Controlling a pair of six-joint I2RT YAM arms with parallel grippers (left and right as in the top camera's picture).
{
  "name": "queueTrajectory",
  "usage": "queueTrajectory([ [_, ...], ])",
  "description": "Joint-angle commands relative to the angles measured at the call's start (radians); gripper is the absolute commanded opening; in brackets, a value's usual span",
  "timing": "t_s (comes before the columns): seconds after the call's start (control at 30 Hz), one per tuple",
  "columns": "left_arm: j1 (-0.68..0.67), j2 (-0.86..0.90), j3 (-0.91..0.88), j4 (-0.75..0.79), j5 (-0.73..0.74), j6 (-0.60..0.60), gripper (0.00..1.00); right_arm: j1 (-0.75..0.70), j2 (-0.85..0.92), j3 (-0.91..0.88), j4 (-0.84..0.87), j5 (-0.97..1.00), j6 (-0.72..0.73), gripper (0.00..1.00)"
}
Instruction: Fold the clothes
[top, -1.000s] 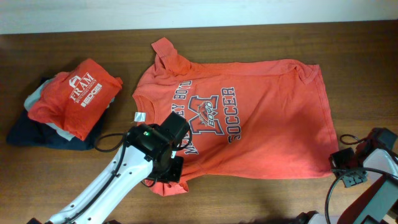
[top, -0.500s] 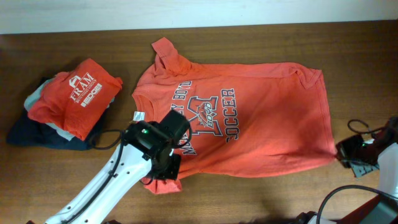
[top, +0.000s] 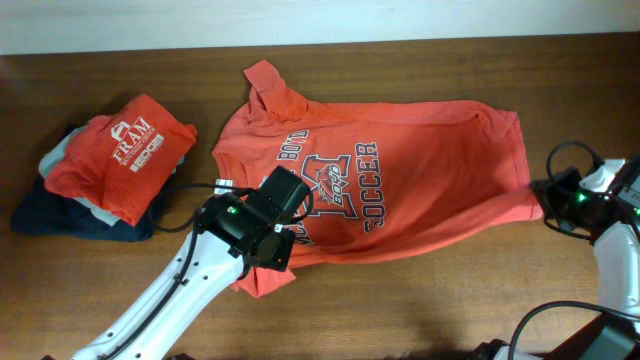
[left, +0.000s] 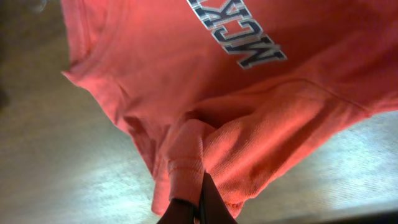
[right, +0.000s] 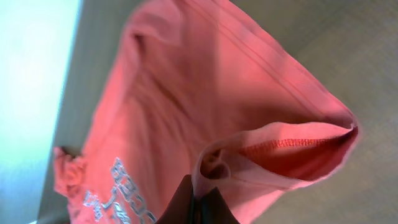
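Observation:
My left gripper should move the near sleeve outward over the near letters of the print and let go of it, because the sleeve sticks out past the T-shirt's near edge.
The clothes, one orange-red T-shirt (top: 420, 190) with a navy-and-white "SOCCER" print, lie print-up on the wooden table (top: 420, 310), collar to the left. My left gripper (top: 276, 254) is shut on the near sleeve, and the left wrist view shows the bunched sleeve cloth (left: 186, 149) pinched between the dark fingers of that gripper (left: 199, 202). My right gripper (top: 548, 202) is shut on the hem corner at the shirt's right side. In the right wrist view the hem (right: 292, 143) curls open above that gripper (right: 198, 202). The near edge is raised off the table.
A stack of folded garments sits at the left: a red shirt with a white "FRAM" logo (top: 125, 150) on top of grey and navy pieces (top: 50, 215). A white wall (top: 300, 20) runs along the table's far edge. Black cables (top: 570, 155) loop by the right arm.
Both grippers have moved toward the far side with the shirt's near edge. The right one rose from the front right corner to mid-right, and the near sleeve and hem lifted.

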Motion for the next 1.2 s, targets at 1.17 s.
queueTrajectory([
  [1.17, 0.114, 0.227, 0.016, 0.295, -0.258, 0.273, 0.06, 0.119, 0.169, 0.014, 0.366, 0.121, 0.123, 0.13],
])
